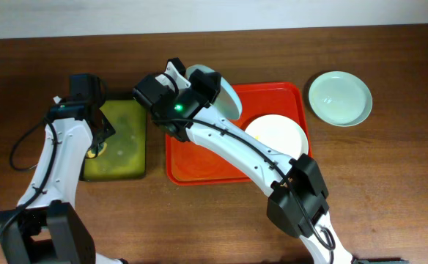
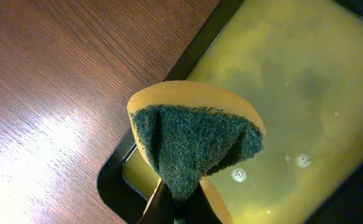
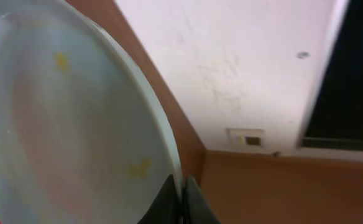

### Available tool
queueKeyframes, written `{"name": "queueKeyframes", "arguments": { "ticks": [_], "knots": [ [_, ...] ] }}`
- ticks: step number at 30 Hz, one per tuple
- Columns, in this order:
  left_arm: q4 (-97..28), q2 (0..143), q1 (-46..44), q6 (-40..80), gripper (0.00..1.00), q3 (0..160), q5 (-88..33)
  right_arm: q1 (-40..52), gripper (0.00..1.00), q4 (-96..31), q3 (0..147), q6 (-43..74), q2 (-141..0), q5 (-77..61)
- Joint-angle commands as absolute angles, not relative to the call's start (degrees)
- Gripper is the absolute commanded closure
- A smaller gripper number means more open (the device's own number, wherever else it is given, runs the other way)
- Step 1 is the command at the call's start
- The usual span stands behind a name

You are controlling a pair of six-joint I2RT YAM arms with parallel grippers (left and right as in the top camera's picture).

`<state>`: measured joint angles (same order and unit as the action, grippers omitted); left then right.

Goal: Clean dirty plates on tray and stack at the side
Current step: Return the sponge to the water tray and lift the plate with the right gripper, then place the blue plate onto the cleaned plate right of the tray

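I need to cross over, lower and release on top of another mint-blue plate (image 1: 340, 98), which sits beyond the tray, to the right of my right gripper in the overhead view.
My right gripper (image 3: 181, 198) is shut on the rim of a pale mint-blue plate (image 3: 69, 124) with yellow smears. It holds the plate (image 1: 225, 94) tilted above the back left corner of the red-orange tray (image 1: 199, 165). A cream-white plate (image 1: 276, 136) lies flat on the tray's right side. Another mint-blue plate (image 1: 339, 98) sits on the table to the right of the tray. My left gripper (image 2: 180, 210) is shut on a folded yellow sponge (image 2: 194, 140) with a dark green scouring face, held over the olive-green tray (image 2: 306, 81).
The black-rimmed olive-green tray (image 1: 119, 136) holds yellowish liquid and stands just left of the red tray. Brown wooden table (image 1: 390, 183) lies all around. A pale wall runs along the table's back edge.
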<state>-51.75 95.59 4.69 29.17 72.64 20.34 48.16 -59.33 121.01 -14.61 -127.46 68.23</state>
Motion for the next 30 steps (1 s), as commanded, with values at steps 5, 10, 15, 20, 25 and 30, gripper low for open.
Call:
{"name": "queueKeyframes", "arguments": {
  "ticks": [5,10,15,20,25,30],
  "knots": [
    [-50.8,95.3,4.9,28.5,1.0,71.5,20.3,48.4,0.96,-59.1,122.2,-15.0,-125.7,73.6],
    [-50.7,95.3,4.9,28.5,1.0,71.5,20.3,48.4,0.96,-59.4,122.2,-15.0,-125.7,59.1],
    [-50.8,95.3,4.9,28.5,1.0,71.5,20.3,48.2,0.96,-60.1,122.2,-18.5,-125.7,51.1],
    [-50.8,95.3,4.9,28.5,1.0,71.5,20.3,43.4,0.96,-57.2,122.2,-18.1,-125.7,40.9],
    [-50.9,95.3,4.9,28.4,1.0,71.5,20.3,28.3,0.96,-58.8,122.2,-9.8,-125.7,12.4],
    [-50.9,95.3,4.9,28.4,1.0,71.5,20.3,8.1,0.96,-62.1,122.1,-8.5,-126.3,-21.7]
  ]
}}
